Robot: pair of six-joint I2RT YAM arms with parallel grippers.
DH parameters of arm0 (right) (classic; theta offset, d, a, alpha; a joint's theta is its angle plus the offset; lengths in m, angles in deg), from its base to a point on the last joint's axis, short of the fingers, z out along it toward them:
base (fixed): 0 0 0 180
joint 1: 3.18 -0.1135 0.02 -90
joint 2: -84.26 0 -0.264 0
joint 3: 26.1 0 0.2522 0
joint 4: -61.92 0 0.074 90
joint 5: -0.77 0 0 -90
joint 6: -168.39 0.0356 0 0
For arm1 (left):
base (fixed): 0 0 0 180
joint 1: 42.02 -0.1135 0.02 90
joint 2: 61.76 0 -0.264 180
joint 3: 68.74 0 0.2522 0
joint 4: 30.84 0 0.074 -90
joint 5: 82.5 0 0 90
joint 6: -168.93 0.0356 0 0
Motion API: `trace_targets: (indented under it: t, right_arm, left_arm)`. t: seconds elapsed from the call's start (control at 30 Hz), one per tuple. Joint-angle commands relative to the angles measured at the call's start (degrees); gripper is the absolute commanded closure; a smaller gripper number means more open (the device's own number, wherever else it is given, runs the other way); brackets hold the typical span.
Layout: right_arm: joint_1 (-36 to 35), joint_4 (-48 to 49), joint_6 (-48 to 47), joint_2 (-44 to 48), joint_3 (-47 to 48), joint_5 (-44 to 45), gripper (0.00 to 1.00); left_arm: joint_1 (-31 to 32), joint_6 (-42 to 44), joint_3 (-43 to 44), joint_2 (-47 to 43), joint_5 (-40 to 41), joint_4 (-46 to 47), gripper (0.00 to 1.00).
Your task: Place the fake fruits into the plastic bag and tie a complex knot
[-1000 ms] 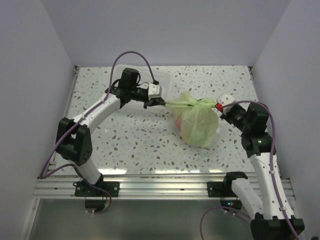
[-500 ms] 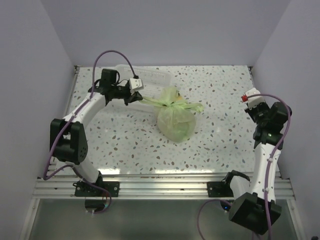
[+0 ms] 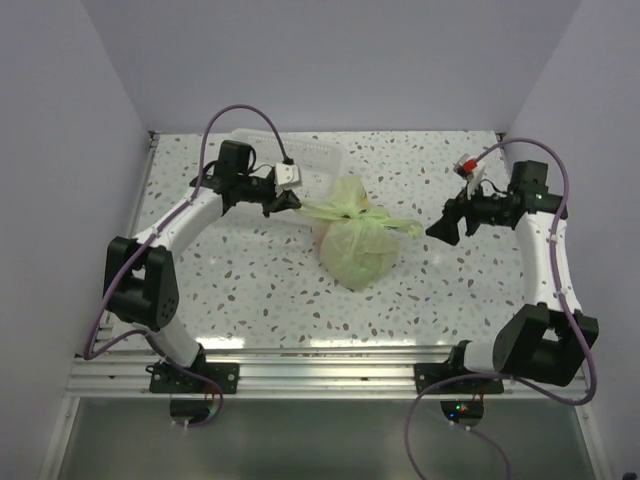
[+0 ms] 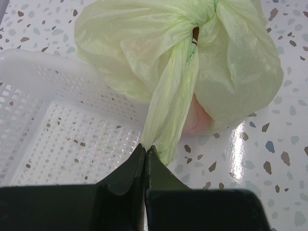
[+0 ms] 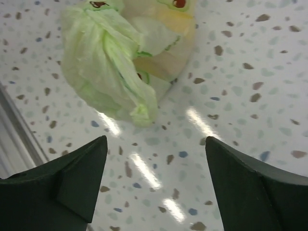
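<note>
I need to slide the open fingers of my right gripper to the left in the top view next, around the bag's loose handle end, and close them, because it sticks out from the bag toward that gripper.
The pale green plastic bag [image 3: 355, 245] sits bulging in the middle of the table, its top bunched into a knot [image 3: 358, 211] with handle ends sticking out left and right. Fake fruits [image 5: 168, 43] show only as blurred yellow and pink shapes through the film [image 4: 202, 118]. My left gripper [image 3: 293, 202] is shut on the left handle end [image 4: 166, 115], stretched taut from the knot [image 4: 204, 21]. My right gripper [image 3: 440, 230] stands open just right of the loose right handle end [image 3: 405, 228], which lies ahead of its fingers [image 5: 139, 108], touching nothing.
A white perforated plastic basket [image 3: 315, 158] stands at the back, right beside the bag and under the left gripper [image 4: 72, 139]. The enclosure walls close the table on the left, right and back. A metal rail [image 3: 320, 365] runs along the near edge.
My right gripper has let go of the right handle end, opened, and swung back toward the bag from the far right. The bag slid left, and the left gripper still holds its handle.
</note>
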Motion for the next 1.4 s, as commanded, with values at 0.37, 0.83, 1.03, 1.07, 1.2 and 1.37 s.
trace_targets:
  t: [0.37,0.83,1.03,1.07,1.2,1.37]
  right_arm:
    - [-9.7,21.6,30.8,-0.7,-11.0,7.8,0.41]
    - [-14.1,38.0,41.9,2.5,-18.5,21.5,0.80]
    - [-14.2,46.1,48.5,6.7,-23.0,25.4,0.97]
    - [-14.2,47.1,48.9,6.8,-23.5,26.4,1.00]
    - [-15.0,49.2,49.3,6.3,-24.4,26.6,1.00]
    - [-16.0,47.9,47.4,6.8,-24.4,22.0,1.00]
  left_arm:
    - [0.2,-2.6,1.5,-0.2,-2.5,2.0,1.00]
    - [0.1,-2.4,0.6,-0.7,-2.2,2.2,1.00]
    - [0.0,-2.6,0.1,-0.6,-1.8,2.1,1.00]
    - [0.0,-2.8,0.1,-0.6,-1.6,2.3,1.00]
    - [0.4,-6.4,0.4,-0.8,-1.8,3.0,0.92]
    - [3.4,-9.1,0.7,-1.5,2.1,3.8,0.75]
